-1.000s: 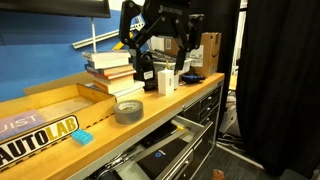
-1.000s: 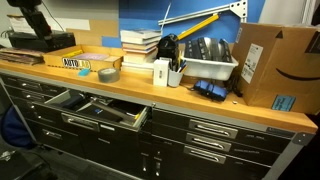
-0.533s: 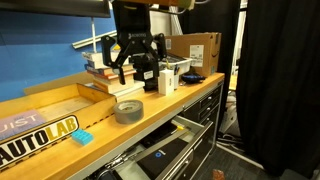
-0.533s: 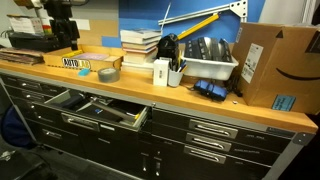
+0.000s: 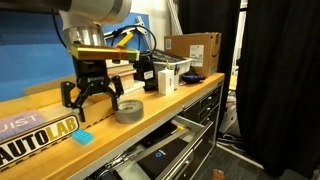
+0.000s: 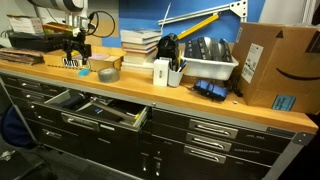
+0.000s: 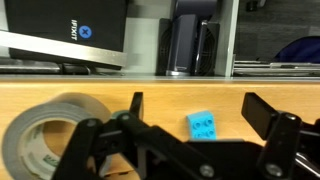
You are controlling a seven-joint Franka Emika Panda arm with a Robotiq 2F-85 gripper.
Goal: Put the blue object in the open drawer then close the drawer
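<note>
My open gripper lowers toward the benchtop next until its fingers straddle the blue object below it, because the piece already shows between my fingers.
The blue object is a small flat light-blue piece lying on the wooden benchtop near its front edge. It also shows in the wrist view, between my fingers. My gripper hangs open above the benchtop, over the blue object and apart from it; it also shows in an exterior view and in the wrist view. The drawer of the dark cabinet stands pulled open below the bench, its silver handle rail at the front; it also shows in an exterior view.
A grey tape roll lies right beside the blue object, also in the wrist view. A wooden "AUTOLAB" box stands on the other side. Stacked books, a pen cup, a bin and a cardboard box stand further along.
The arm has swung in from high up at the far left of exterior view 2, and has come down over the blue object beside the tape roll. The gripper stayed open.
</note>
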